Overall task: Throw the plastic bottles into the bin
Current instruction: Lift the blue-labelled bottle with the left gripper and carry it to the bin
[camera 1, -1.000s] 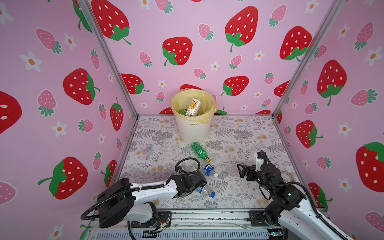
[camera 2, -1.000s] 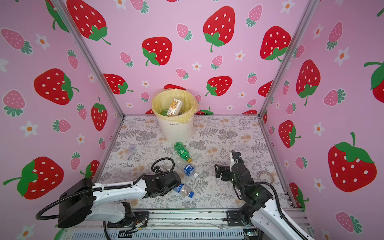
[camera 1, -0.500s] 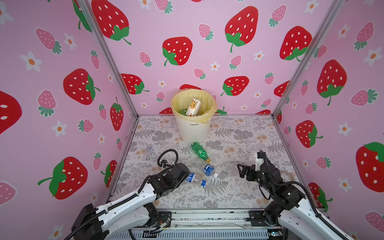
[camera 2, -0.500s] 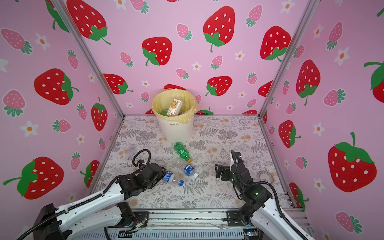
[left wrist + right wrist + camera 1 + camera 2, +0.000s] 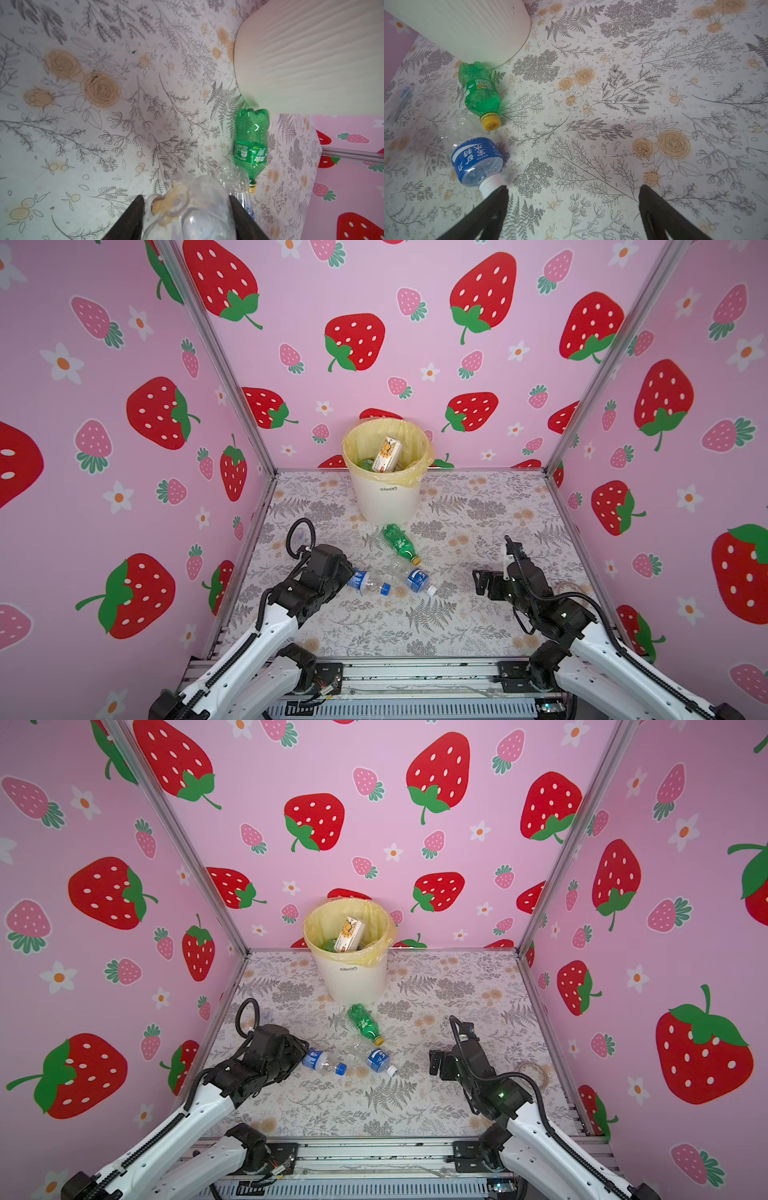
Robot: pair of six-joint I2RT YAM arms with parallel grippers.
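Next, my left gripper lifts the bottle with the blue cap up and outward past the bin's rim to release it. The bin's opening (image 5: 371, 448) lies outward of and above the gripper.
My left gripper (image 5: 350, 575) (image 5: 186, 200) is shut on a clear plastic bottle (image 5: 369, 581) (image 5: 323, 1062) (image 5: 187, 209) with a blue label and blue cap, low over the table left of centre. Next to it lie a clear bottle with a white cap (image 5: 413, 576) (image 5: 475, 160) and a green bottle with a yellow cap (image 5: 398, 543) (image 5: 251, 143) (image 5: 478, 91). The green one's base touches the foot of the white bin (image 5: 388, 499) (image 5: 353, 979) at the back. My right gripper (image 5: 482, 584) (image 5: 573, 191) stands open and empty, right of the bottles.
The bin's yellow liner holds a carton (image 5: 386, 454) and something green. Another clear bottle (image 5: 300, 537) (image 5: 398, 101) lies by the left wall, behind my left arm's cable. A clear ring (image 5: 570, 590) lies near the right wall. Pink strawberry walls close in three sides.
My left gripper has swung left and away from the front edge, carrying the blue-capped bottle, and its jaws have narrowed on it. The right arm has shifted slightly.
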